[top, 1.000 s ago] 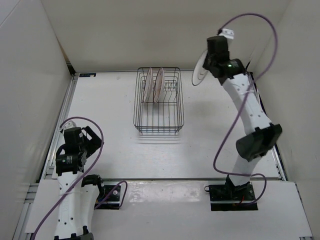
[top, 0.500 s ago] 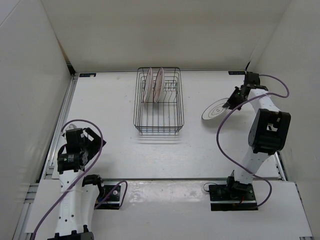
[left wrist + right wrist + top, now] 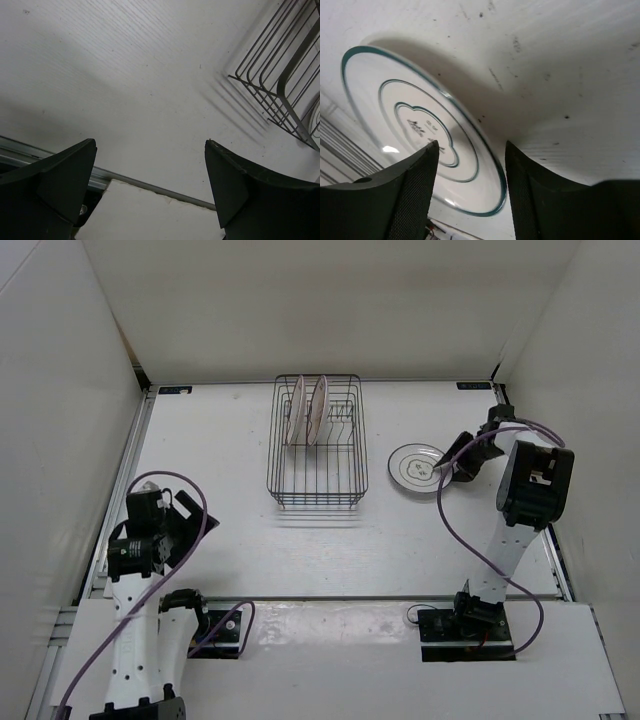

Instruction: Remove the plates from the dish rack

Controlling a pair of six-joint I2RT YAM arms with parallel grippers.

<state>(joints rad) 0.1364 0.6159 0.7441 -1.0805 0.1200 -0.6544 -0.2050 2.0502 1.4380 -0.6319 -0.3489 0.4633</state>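
Observation:
The nearer upright plate stands outward of the left gripper and to its right in the top view, so the left gripper next reaches outward to straddle the plate's free upper rim [image 3: 299,383].
The black wire dish rack [image 3: 317,502] stands at mid table, and a corner of the dish rack [image 3: 280,85] shows in the left wrist view. Two white plates with a reddish pattern [image 3: 297,412] [image 3: 318,410] stand upright in its far end. A white plate with dark rings [image 3: 413,467] lies flat on the table to the rack's right. My right gripper [image 3: 450,462] is low at that plate's right rim. In the right wrist view the right gripper [image 3: 472,145] is open, the ringed plate's [image 3: 410,130] edge lying between the jaws without touching them. My left gripper [image 3: 182,517] [image 3: 150,145] hangs open and empty near the left front.
White walls close the table at the back and both sides. A metal rail [image 3: 150,187] and a white board [image 3: 145,215] run along the near edge under the left gripper. The right arm's purple cable [image 3: 447,525] loops over the table's right part.
The right arm brought the ringed plate down from high at the back right to the table beside the rack. Its jaws then opened and let go of it. The left arm barely shifted.

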